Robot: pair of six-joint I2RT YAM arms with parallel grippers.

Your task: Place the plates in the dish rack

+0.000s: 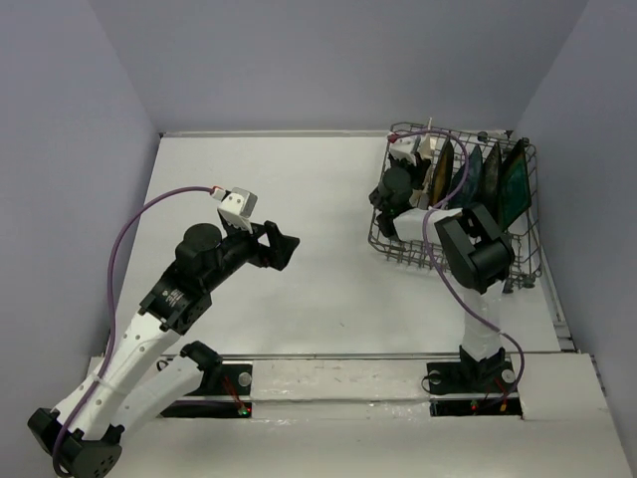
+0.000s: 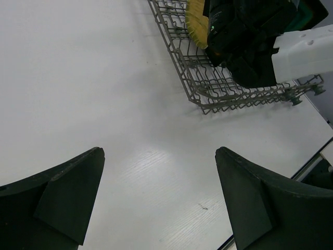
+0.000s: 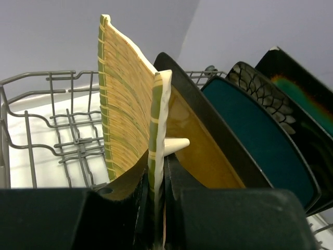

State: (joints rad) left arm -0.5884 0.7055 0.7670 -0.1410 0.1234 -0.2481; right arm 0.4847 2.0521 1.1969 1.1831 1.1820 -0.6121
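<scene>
I will next bring the yellow-tan gridded plate (image 3: pixel 125 104) down toward the amber plate with my right gripper and open, as the plate hangs upright over the rack's wires beside the amber plate.
My right gripper (image 3: pixel 157 166) is shut on the edge of the yellow-tan gridded plate (image 3: pixel 125 104) and holds it upright inside the grey wire dish rack (image 3: pixel 52 130). Behind it stand the amber plate (image 3: pixel 203 151), the dark teal plate (image 3: pixel 250 130), the black floral plate (image 3: pixel 260 86) and the teal plate with a brown rim (image 3: pixel 307 99). From above, the rack (image 1: pixel 398 254) is at the right, with my right gripper (image 1: pixel 426 189) over its left half. My left gripper (image 1: pixel 289 244) is open and empty above the bare table, its fingertips (image 2: pixel 88 161) wide apart.
The rack's near corner (image 2: pixel 208 88) and my right arm's black wrist (image 2: pixel 250 36) show in the left wrist view, with the yellow plate (image 2: pixel 195 23) beside it. The table's right edge (image 1: pixel 557 319) lies close to the rack. Grey walls stand round the table.
</scene>
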